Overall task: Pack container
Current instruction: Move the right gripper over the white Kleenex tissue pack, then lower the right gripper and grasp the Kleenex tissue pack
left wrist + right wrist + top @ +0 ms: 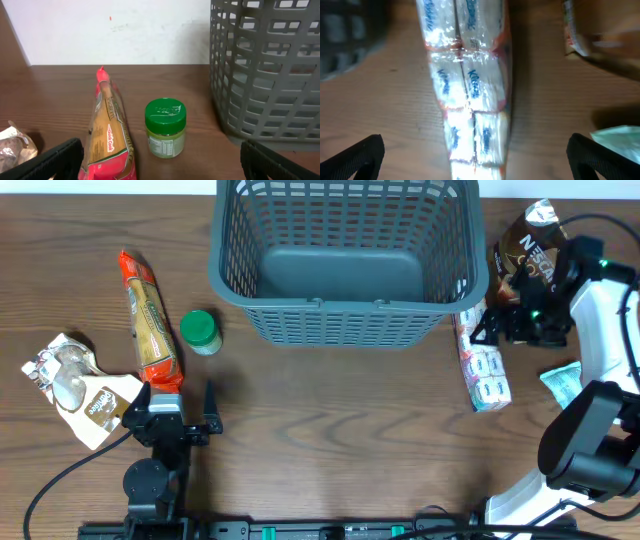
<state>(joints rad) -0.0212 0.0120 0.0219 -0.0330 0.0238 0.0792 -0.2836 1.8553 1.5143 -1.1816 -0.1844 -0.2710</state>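
Observation:
Next, my right gripper moves down over the pack's middle section (480, 360) (473, 104) and closes across its narrow width. The white-and-blue tissue pack lies lengthwise between the open fingers.
The dark grey lattice basket (345, 255) stands at the back centre, nothing inside it; its wall shows in the left wrist view (265, 70). My left gripper (178, 412) is open and empty, low at the front left, with the red-and-orange noodle packet (150, 320) (110, 135) and a green-lidded jar (200, 332) (165, 127) ahead of it. My right gripper (490, 330) is open above a white-and-blue tissue pack (482, 365) (470, 95) lying right of the basket, the pack still below its fingers.
A white crumpled snack bag (75, 385) lies at the far left. A brown coffee packet (525, 250) and a pale green packet (562, 383) lie at the right, by my right arm.

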